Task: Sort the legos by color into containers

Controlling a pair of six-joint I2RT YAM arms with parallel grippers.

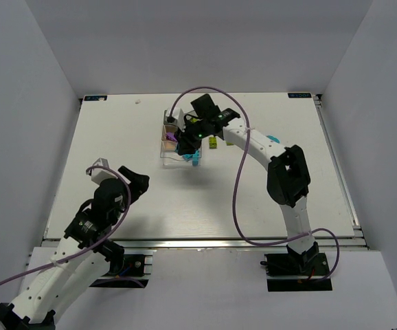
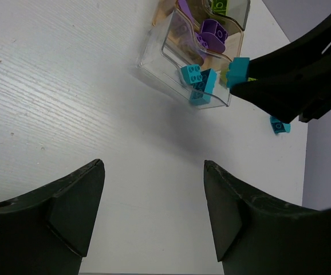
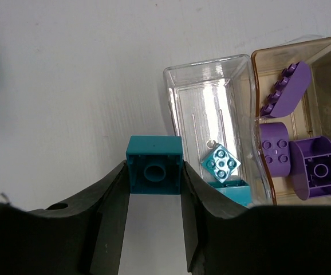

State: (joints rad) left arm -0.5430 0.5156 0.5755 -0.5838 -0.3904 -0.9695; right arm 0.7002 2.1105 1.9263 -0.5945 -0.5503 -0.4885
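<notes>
My right gripper shifts the cyan lego next, across the side of the clear container (image 3: 208,86) holding its color, then lowers it inside.
My right gripper (image 3: 153,172) is shut on a cyan lego (image 3: 154,165), held just beside the clear container (image 3: 208,86). That container holds two cyan legos (image 3: 221,163). The amber container (image 3: 257,103) beside it holds three purple legos (image 3: 317,167). From above, the right gripper (image 1: 196,157) hangs at the near end of the container row (image 1: 165,157). In the left wrist view a lime green lego (image 2: 220,6) shows in the smoky grey container (image 2: 243,14). My left gripper (image 2: 153,172) is open and empty, well short of the row, low at the left (image 1: 135,182).
A loose lime green lego (image 1: 213,142) lies just right of the containers. A loose cyan lego (image 2: 280,125) lies on the table right of the right arm. White walls enclose the table.
</notes>
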